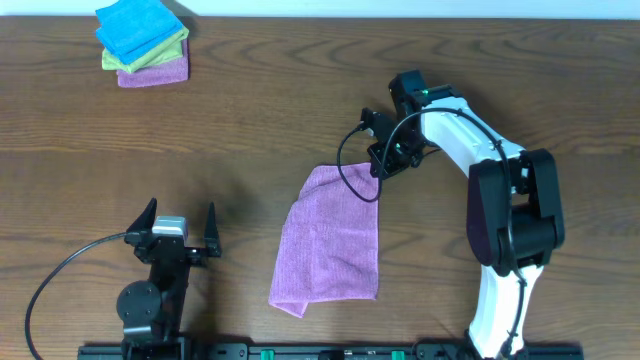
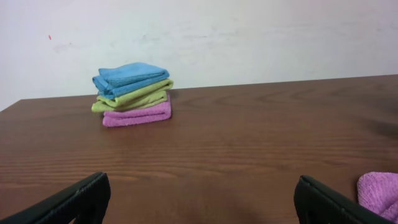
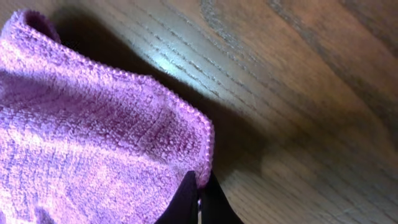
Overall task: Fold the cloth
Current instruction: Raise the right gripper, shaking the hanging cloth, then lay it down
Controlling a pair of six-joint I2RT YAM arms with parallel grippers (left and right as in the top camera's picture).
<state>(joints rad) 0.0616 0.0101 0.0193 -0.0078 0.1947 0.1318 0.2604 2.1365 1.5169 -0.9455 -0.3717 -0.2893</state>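
The cloth is creased. My right gripper will next lift the cloth's corner outward over the bare wood, then swing to the right in the overhead view and release it.
The lilac cloth (image 1: 328, 238) lies flat in the middle of the table, and its rounded edge (image 2: 379, 190) shows at the right of the left wrist view. My right gripper (image 1: 379, 172) is at the cloth's far right corner, shut on the cloth's hemmed edge (image 3: 202, 134); the black fingertips (image 3: 186, 202) pinch the corner between them. My left gripper (image 1: 181, 232) stands wide open near the front left of the table, well left of the cloth, with bare wood between its fingers (image 2: 81, 199).
A stack of folded cloths (image 1: 143, 43), blue on yellow-green on pink-purple, sits at the far left corner and shows as the stack (image 2: 132, 93) before a white wall. The right arm's black cable (image 1: 350, 170) loops over the cloth's far edge.
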